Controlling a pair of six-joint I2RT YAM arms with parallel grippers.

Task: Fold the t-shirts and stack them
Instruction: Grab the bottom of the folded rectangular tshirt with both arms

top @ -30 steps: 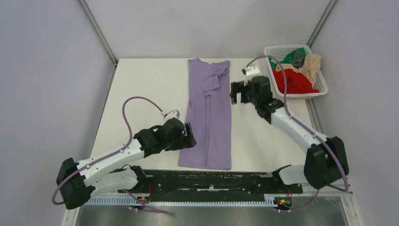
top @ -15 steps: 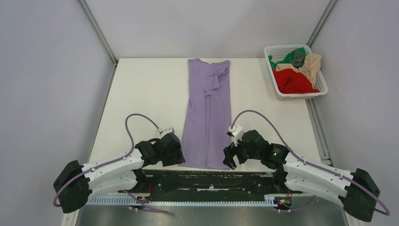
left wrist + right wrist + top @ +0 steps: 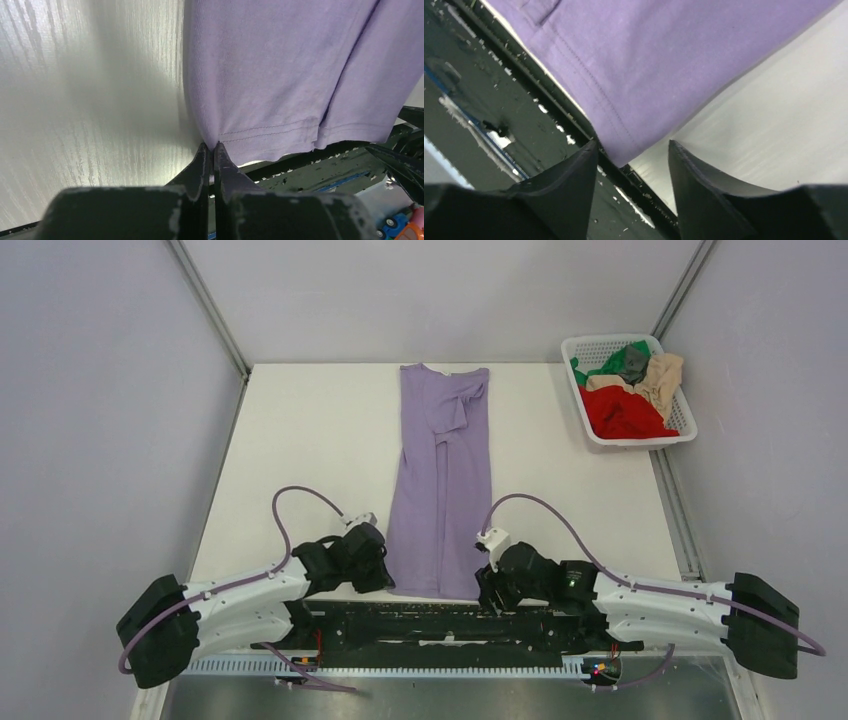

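Observation:
The purple t-shirt is lying long and narrow, so my left gripper needs to lift the hem corner it is holding, bring it outward and let go of it onto the shirt's far half.
A purple t-shirt, folded into a long strip, lies down the middle of the white table. In the left wrist view my left gripper is shut, its tips pinching the near left hem corner of the purple t-shirt. From above, the left gripper sits at that corner. My right gripper is at the near right hem corner. In the right wrist view the right gripper is open, its jaws either side of the corner of the purple t-shirt without touching it.
A white basket at the far right holds red, green, beige and grey clothes. A black rail runs along the table's near edge, just under the hem. Grey walls stand on both sides.
The right arm swung from near the basket back to the near right hem corner, its jaws narrowing. The left gripper slid to the near left corner and shut on the hem.

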